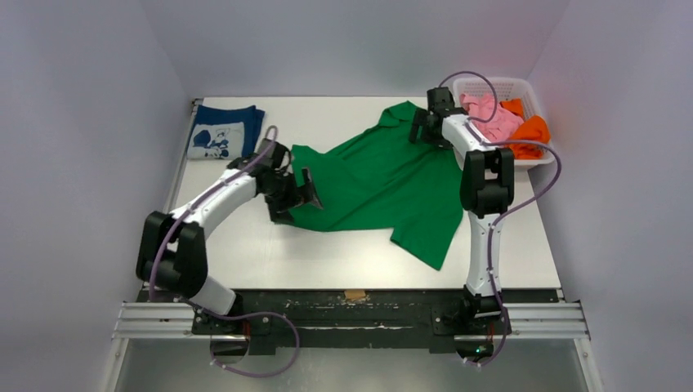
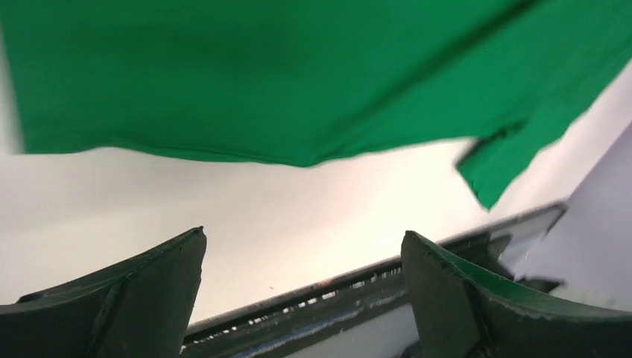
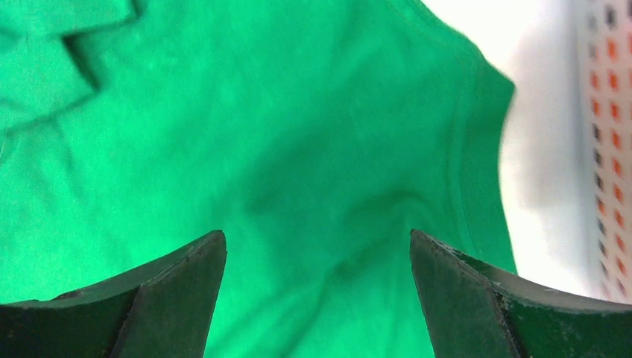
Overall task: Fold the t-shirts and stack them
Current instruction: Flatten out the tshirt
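I will move my left gripper toward the left in the wrist view and down, because the green shirt's near hem corner (image 2: 30,143) is outside my open fingers on that side.
A bright green t-shirt (image 1: 380,184) lies spread and rumpled across the middle of the table. It also shows in the left wrist view (image 2: 298,74) and the right wrist view (image 3: 261,149). A folded navy t-shirt with a white cartoon print (image 1: 222,132) lies at the far left. Pink (image 1: 490,118) and orange (image 1: 529,131) shirts sit in a white basket (image 1: 535,98) at the far right. My left gripper (image 1: 296,196) is open and empty at the green shirt's left edge. My right gripper (image 1: 425,129) is open and empty above the shirt's far right part.
The table's near edge with a black rail (image 1: 351,306) runs along the front. A small brown scrap (image 1: 355,295) lies there. Walls close in on the left, back and right.
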